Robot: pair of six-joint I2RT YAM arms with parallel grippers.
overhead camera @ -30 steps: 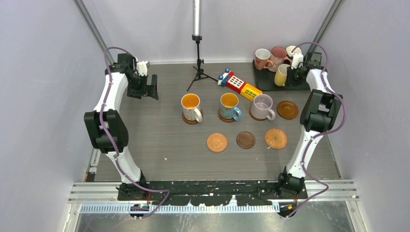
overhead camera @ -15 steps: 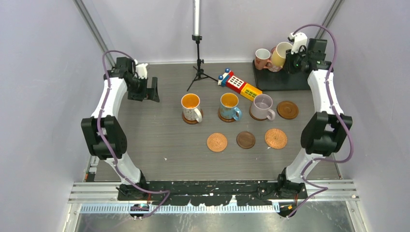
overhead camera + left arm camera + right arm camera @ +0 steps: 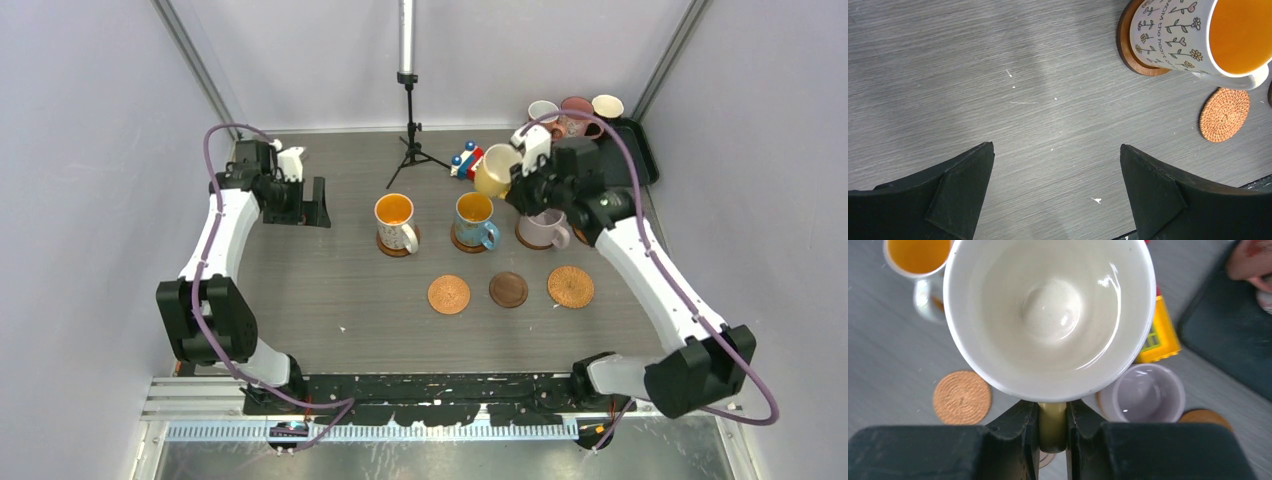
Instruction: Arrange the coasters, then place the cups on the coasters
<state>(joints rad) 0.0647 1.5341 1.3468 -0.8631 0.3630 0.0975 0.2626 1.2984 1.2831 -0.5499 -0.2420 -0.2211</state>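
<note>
The yellow cup moves back and down next in my right gripper over the bare orange woven coaster nearer the white patterned cup (image 3: 395,222), and is released there.
My right gripper (image 3: 518,178) (image 3: 1052,412) is shut on the handle of a yellow cup (image 3: 496,170) (image 3: 1050,310), held tilted in the air above the blue cup (image 3: 475,218) and the lavender cup (image 3: 543,228) (image 3: 1143,392). Those two and the white patterned cup (image 3: 395,222) (image 3: 1188,30) each stand on a brown coaster. In front lie two orange woven coasters (image 3: 449,294) (image 3: 571,286) with a dark coaster (image 3: 508,289) between them, all bare. My left gripper (image 3: 310,200) (image 3: 1055,155) hangs open over bare table at the far left.
A black tray (image 3: 640,150) at the back right holds three more cups (image 3: 575,112). A red-yellow toy block (image 3: 467,160) (image 3: 1160,335) lies behind the cup row, partly hidden by the held cup. A tripod stand (image 3: 410,140) rises at the back centre.
My right arm has lifted the yellow cup off the tray and swung it left and forward, over the cup row. The left arm has shifted only slightly.
</note>
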